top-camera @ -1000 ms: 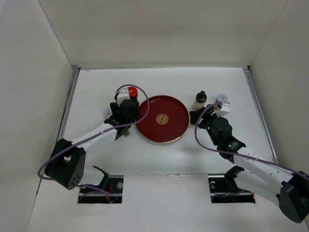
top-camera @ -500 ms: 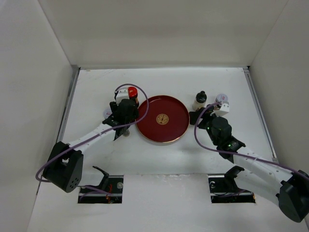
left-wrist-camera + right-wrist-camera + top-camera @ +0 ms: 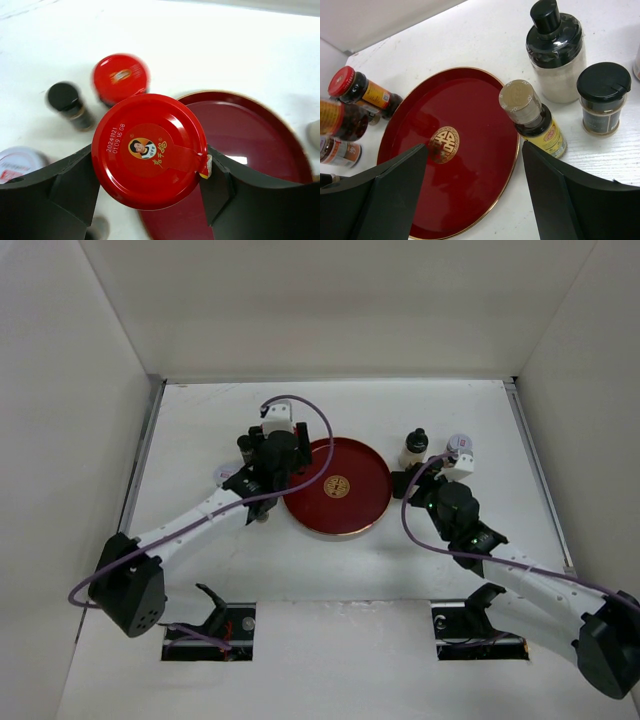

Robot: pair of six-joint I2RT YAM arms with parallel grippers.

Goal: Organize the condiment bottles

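Next, my left gripper moves to the right in the top view and down to release the red-capped jar. The tray's far part (image 3: pixel 340 453) (image 3: pixel 227 117) lies below on that side.
My left gripper (image 3: pixel 281 454) (image 3: pixel 150 182) is shut on a red-capped jar (image 3: pixel 150 150) and holds it over the left rim of the round red tray (image 3: pixel 350 502) (image 3: pixel 255 135). Behind it stand a second red-capped bottle (image 3: pixel 120 77) and a tiny dark black-capped bottle (image 3: pixel 67 100); a white-capped jar (image 3: pixel 15 162) stands to the left. My right gripper (image 3: pixel 408 483) (image 3: pixel 475 195) is open and empty over the tray's right rim (image 3: pixel 470 100). A silver-capped yellow-label bottle (image 3: pixel 530 117) stands just beyond its right finger. A pale black-capped bottle (image 3: pixel 555 50) and a black-capped jar (image 3: pixel 602 97) stand further right.
White walls close in the table on the left, back and right. A white-capped jar (image 3: pixel 460 445) stands right of the pale bottle (image 3: pixel 414 448). Another small bottle (image 3: pixel 262 517) stands beside the left arm, near the tray's front left.
My left gripper has carried the red-capped jar to the right and away from me, to the tray's left rim. The right arm has not moved.
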